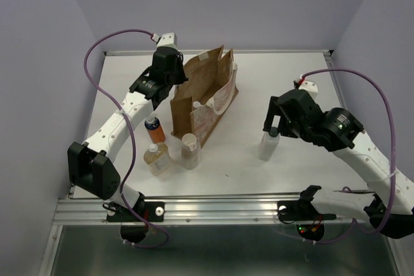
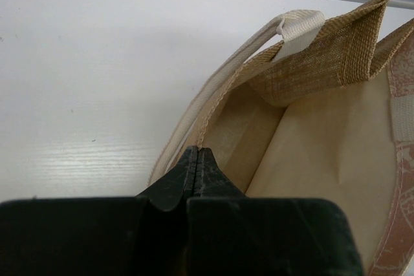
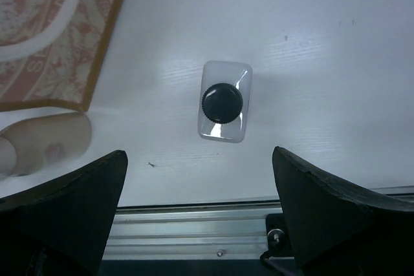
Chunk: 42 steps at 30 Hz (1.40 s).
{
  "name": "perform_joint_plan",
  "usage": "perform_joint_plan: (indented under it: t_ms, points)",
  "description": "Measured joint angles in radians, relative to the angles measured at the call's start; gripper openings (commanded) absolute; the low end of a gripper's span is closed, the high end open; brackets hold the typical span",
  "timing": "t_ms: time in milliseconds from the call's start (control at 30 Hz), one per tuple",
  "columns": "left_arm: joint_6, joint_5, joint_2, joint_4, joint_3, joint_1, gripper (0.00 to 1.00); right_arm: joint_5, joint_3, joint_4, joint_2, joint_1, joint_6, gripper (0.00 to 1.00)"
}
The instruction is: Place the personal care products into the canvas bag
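Observation:
My right gripper lowers its fingers past the black cap to either side of the translucent white bottle's body next, since they still hover above it.
The canvas bag (image 1: pixel 206 95) stands open mid-table, its printed panel (image 3: pixel 45 24) facing right. My left gripper (image 1: pixel 177 77) is at the bag's left rim (image 2: pixel 213 105), shut on that edge (image 2: pixel 198 150). In front of the bag stand an orange bottle with a white cap above a dark blue band (image 1: pixel 154 128), an amber bottle with a white cap (image 1: pixel 156 158) and a beige bottle (image 1: pixel 189 150). To the right, a translucent white bottle with a black cap (image 1: pixel 268 143) stands alone. My right gripper (image 1: pixel 277 121) hovers open just above it, and the bottle (image 3: pixel 223 101) lies ahead of the fingertips (image 3: pixel 200 179).
The beige bottle (image 3: pixel 45 140) shows at the left edge of the right wrist view. The table's aluminium front rail (image 1: pixel 213 210) runs in front of the translucent bottle. The bag's white handle (image 2: pixel 259 46) hangs down over its printed panel.

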Motion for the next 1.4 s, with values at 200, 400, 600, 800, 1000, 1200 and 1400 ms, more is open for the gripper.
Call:
perform_joint_plan:
  t_ms: [200, 400, 600, 800, 1000, 1200, 1400]
  points:
    - [0.0, -0.001, 0.0, -0.001, 0.0, 0.0, 0.0, -0.01, -0.148, 0.002, 0.051, 0.0, 0.099, 1.0]
    - [0.0, -0.001, 0.0, -0.002, 0.0, 0.0, 0.0, -0.013, -0.193, 0.005, 0.055, 0.0, 0.162, 1.0]
    - [0.0, -0.001, 0.0, -0.002, 0.0, 0.0, 0.0, -0.013, -0.257, 0.045, 0.053, 0.0, 0.187, 1.0]
    - [0.001, 0.0, 0.0, -0.002, 0.0, 0.0, 0.0, 0.023, -0.306, 0.113, 0.094, -0.019, 0.192, 1.0]
    - [0.005, 0.001, 0.0, 0.0, 0.0, 0.0, 0.0, 0.0, -0.397, 0.249, 0.141, -0.136, 0.133, 0.72]
    - [0.004, 0.011, 0.0, 0.001, 0.0, 0.0, 0.0, -0.02, -0.397, 0.311, 0.185, -0.152, 0.079, 0.23]
    - [0.005, 0.021, 0.0, 0.002, 0.0, 0.0, 0.0, -0.075, -0.365, 0.292, 0.184, -0.153, -0.019, 0.01]
